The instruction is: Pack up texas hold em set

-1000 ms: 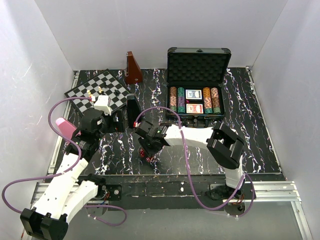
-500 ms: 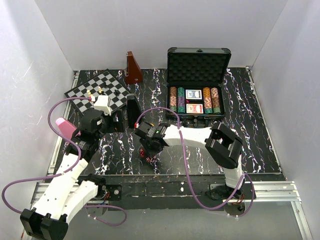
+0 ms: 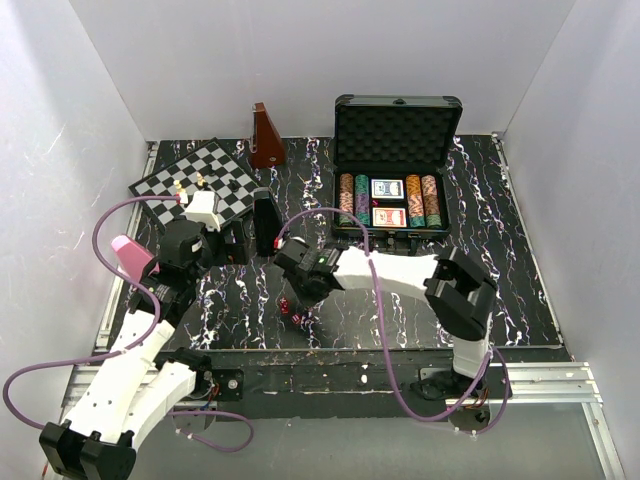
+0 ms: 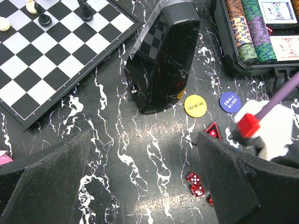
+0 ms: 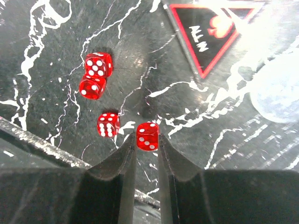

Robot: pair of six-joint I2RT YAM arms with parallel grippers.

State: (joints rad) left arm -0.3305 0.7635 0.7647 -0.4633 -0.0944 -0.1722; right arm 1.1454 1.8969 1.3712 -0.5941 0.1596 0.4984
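Observation:
The right gripper rises next, carries its die outward and lowers over the slot between the card decks to release it, since another die already lies there.
The black case (image 3: 398, 128) stands open at the back with chip rows (image 3: 347, 198) and card decks (image 3: 388, 189) inside. Several red dice lie on the marbled table (image 3: 284, 304) near the front. My right gripper (image 5: 147, 140) points down at them, shut on one red die (image 5: 147, 135) held between its fingertips. Three more dice (image 5: 98, 64) (image 5: 92, 87) (image 5: 108, 124) lie just beyond it. A yellow button (image 4: 195, 105), a blue button (image 4: 229, 101) and a black-and-red triangular marker (image 5: 210, 32) lie nearby. My left gripper (image 4: 145, 186) hovers wide open with nothing in it.
A chessboard (image 3: 195, 180) with a few pieces lies at the back left. A brown pyramid (image 3: 265, 140) stands behind it. A glossy black pyramid-shaped object (image 4: 163, 56) stands just ahead of my left gripper. White walls enclose the table on three sides.
The right jaws have narrowed onto the red die, and the right arm has shifted slightly. The left arm has barely moved.

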